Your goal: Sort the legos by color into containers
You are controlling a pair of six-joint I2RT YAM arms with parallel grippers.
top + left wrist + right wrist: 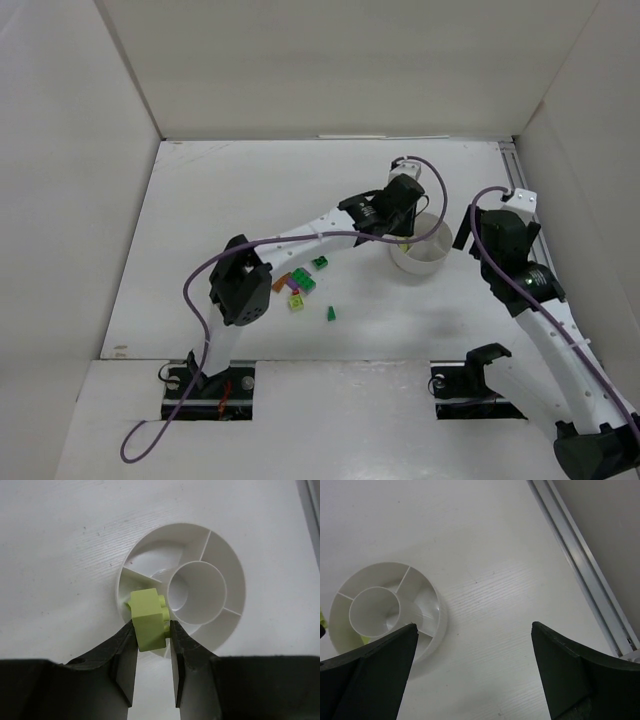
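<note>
My left gripper lowers slightly next, then opens over that wedge, since lime-yellow already shows inside the wedge container beneath the brick (404, 246) (134, 599).
A lime-yellow lego (147, 619) is pinched between the black fingers of my left gripper (151, 630), which is shut on it. It hangs over the near-left rim of the round white dish (235, 575), above one of the wedge containers (137, 577). From above, the left gripper (402, 232) sits at the dish's left edge (425, 262). My right gripper (475, 630) is open with nothing in it, over bare table to the right of the dish (440, 615). Loose legos (298, 287) lie in a small cluster left of the dish, with a dark green one (329, 314) nearer me.
A metal rail (585, 580) runs along the table's right side, close to the right arm (520, 270). White walls enclose the table on three sides. A purple cable (200, 290) loops along the left arm.
</note>
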